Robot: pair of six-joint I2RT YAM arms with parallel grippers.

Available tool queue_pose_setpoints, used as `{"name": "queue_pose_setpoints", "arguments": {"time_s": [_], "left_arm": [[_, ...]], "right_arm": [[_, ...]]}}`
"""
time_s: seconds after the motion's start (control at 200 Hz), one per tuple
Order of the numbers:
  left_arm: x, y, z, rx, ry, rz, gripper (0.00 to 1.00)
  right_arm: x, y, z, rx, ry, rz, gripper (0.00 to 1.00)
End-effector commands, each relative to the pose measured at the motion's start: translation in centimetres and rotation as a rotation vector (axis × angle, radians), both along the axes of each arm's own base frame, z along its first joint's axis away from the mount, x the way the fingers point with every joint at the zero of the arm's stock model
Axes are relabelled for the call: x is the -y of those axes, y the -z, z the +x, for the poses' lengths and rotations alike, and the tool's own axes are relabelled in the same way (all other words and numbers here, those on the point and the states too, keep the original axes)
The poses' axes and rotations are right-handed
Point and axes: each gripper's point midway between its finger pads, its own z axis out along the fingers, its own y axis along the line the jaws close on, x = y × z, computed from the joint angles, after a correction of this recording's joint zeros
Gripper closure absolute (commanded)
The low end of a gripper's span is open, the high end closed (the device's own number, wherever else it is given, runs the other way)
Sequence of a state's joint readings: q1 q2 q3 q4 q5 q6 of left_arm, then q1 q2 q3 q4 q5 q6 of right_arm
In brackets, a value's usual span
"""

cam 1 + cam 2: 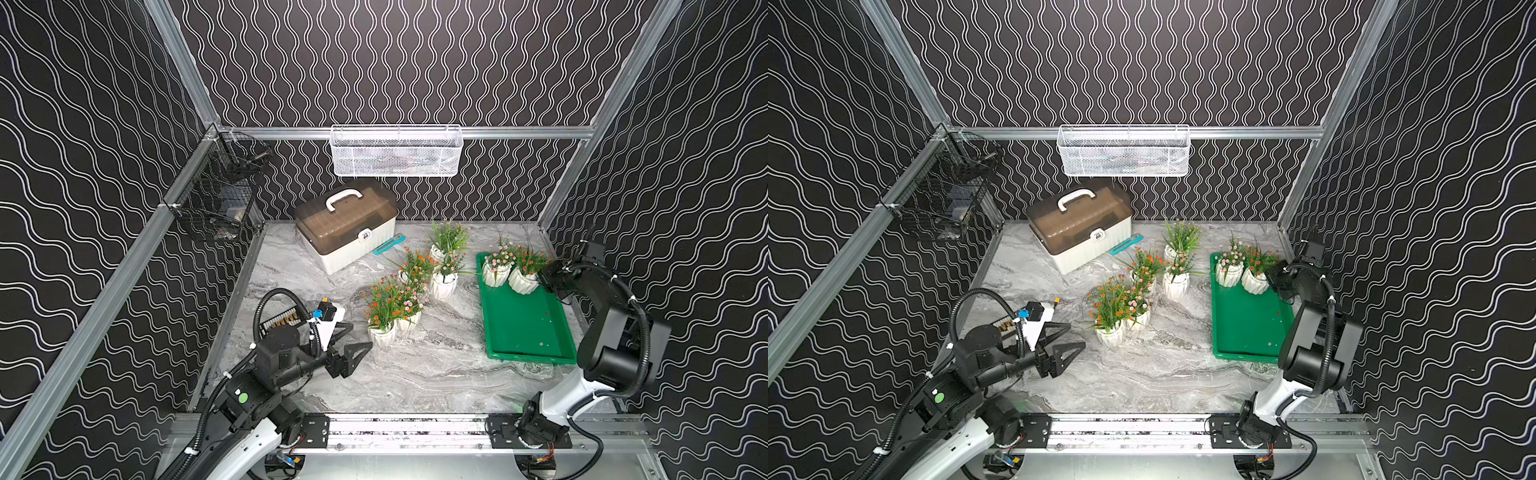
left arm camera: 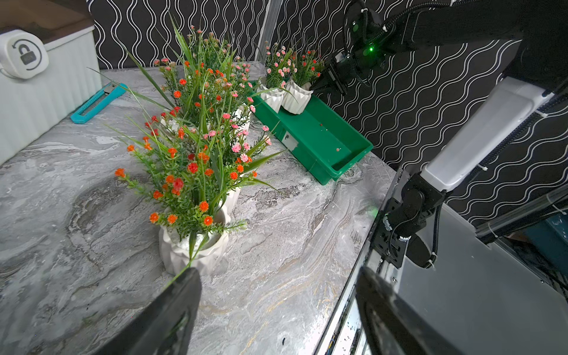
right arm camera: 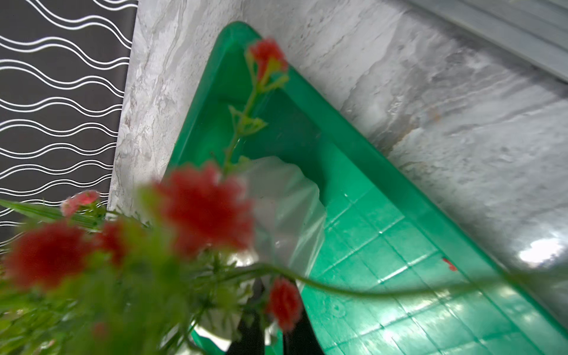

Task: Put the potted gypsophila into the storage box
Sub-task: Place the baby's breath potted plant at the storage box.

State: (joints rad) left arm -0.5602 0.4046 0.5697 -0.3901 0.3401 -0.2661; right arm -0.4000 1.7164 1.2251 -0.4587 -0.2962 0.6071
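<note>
The leaning pot goes outward and down with my right gripper next to sit on the box's bottom (image 1: 523,286) (image 3: 295,139) beside the white pot with pink flowers. My gripper then releases the leaning pot's rim.
Several potted gypsophila stand on the marble table in both top views. The nearest one (image 1: 381,334) has orange flowers in a white ribbed pot (image 2: 193,249). My left gripper (image 1: 360,336) (image 2: 276,273) is open just left of it, with nothing between its fingers. The green storage box (image 1: 523,328) (image 2: 322,135) lies at the right and holds two pots, a pink one (image 1: 496,274) and a red one (image 1: 524,280). My right gripper (image 1: 542,279) (image 3: 273,335) is shut on the rim of the red one (image 3: 285,215), low in the box (image 3: 384,246). Blurred flowers hide most of its fingers.
A white case with a brown lid (image 1: 347,232) stands at the back left, with a teal utility knife (image 1: 388,244) beside it. A white mesh basket (image 1: 395,151) hangs on the back rail and a black wire basket (image 1: 220,195) on the left rail.
</note>
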Motion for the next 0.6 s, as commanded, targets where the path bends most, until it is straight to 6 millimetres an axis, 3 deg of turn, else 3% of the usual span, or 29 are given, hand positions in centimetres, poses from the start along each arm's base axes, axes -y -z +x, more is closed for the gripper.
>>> {"name": "queue_pose_setpoints", "arguments": {"time_s": [0.0, 0.49, 0.596], "left_arm": [[0.0, -0.8, 0.2, 0.031, -0.002, -0.006, 0.18], [-0.1, -0.7, 0.3, 0.027, -0.010, 0.000, 0.18], [-0.2, -0.7, 0.3, 0.027, -0.012, 0.001, 0.17]], "right_arm": [[0.5, -0.6, 1.9, 0.053, 0.004, -0.012, 1.00], [0.3, 0.1, 3.9, 0.025, -0.009, -0.032, 1.00], [0.2, 0.4, 4.0, 0.015, -0.014, -0.030, 0.94]]}}
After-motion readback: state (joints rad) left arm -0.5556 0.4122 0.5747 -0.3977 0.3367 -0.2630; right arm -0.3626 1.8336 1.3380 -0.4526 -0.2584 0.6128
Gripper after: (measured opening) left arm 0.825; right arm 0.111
